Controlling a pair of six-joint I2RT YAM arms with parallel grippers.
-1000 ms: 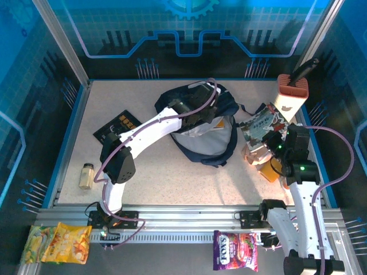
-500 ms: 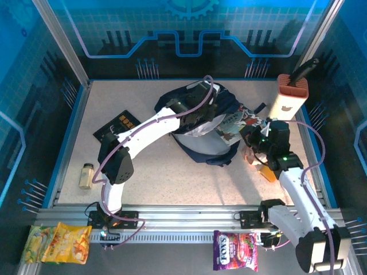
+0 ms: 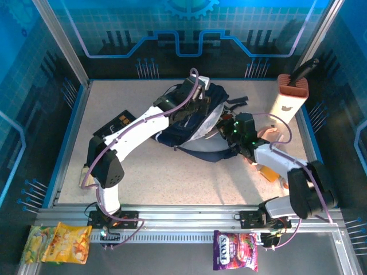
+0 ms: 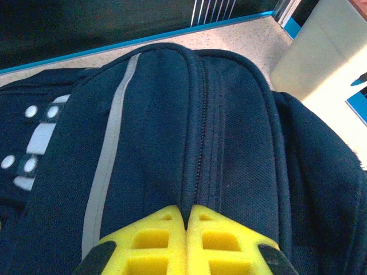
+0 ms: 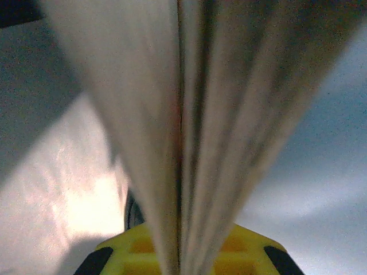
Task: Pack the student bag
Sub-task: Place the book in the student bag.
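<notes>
The left gripper will next ease the fold [image 3: 210, 109] [image 4: 188, 197] beside the bag's zipper slightly away from the right gripper and then release it, and the bag's opening will sag nearly shut.
The student bag [image 3: 221, 104], navy with a pale stripe, lies at the middle of the table, its mouth facing right. My left gripper [image 3: 192, 102] is shut on a fold of the bag's fabric beside the zipper [image 4: 199, 166] and holds the top edge up; its tips [image 4: 187, 215] meet on the cloth. My right gripper [image 3: 228, 129] is at the bag's mouth, reaching in. It is shut on a book [image 5: 200, 114], whose page edges rise between the yellow fingers [image 5: 252, 243]. Pale bag lining [image 5: 57, 189] lies around the book.
A black booklet [image 3: 114, 126] lies at the left. A small bottle [image 3: 85, 171] peeks out behind the left arm. A beige holder [image 3: 290, 96] with a dark handle stands at the right, with orange items [image 3: 267, 172] near it. Snack packets [image 3: 57, 243] [image 3: 235, 250] lie on the front rail.
My right gripper has swung left with the book, from beside the beige holder into the bag's mouth. My left gripper has pulled the bag's top edge up and back.
</notes>
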